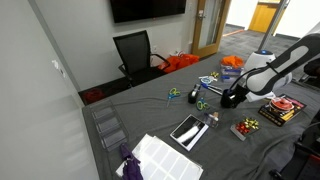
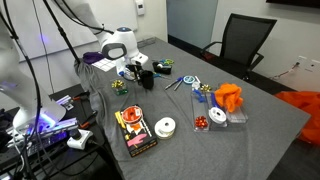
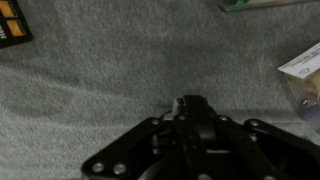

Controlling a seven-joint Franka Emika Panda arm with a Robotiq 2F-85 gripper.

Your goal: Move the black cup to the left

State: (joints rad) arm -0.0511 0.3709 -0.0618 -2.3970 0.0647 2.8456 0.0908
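Note:
My gripper should next move the black cup (image 2: 147, 76) toward the tray of shiny pieces and let go of it on the tabletop, because there is bare tabletop between my gripper and that tray.
The black cup (image 2: 147, 76) is held in my gripper (image 2: 134, 71). In an exterior view the gripper (image 1: 232, 99) and the cup merge into one dark shape, so I cannot tell them apart there. In the wrist view the fingertips (image 3: 189, 106) are nearly closed on the cup's wall over bare grey tabletop. The cup does not show clearly between them or beside them. The gripper is low, just above the table.
Green-handled scissors (image 1: 172, 94) and small tools lie mid-table. An orange cloth (image 2: 228, 97), a tape roll (image 2: 166, 126) and a red and yellow box (image 2: 135, 131) sit nearby. A flat black tablet (image 1: 188, 130) and white paper (image 1: 165, 158) lie further off. An office chair (image 1: 135, 50) stands beyond the table.

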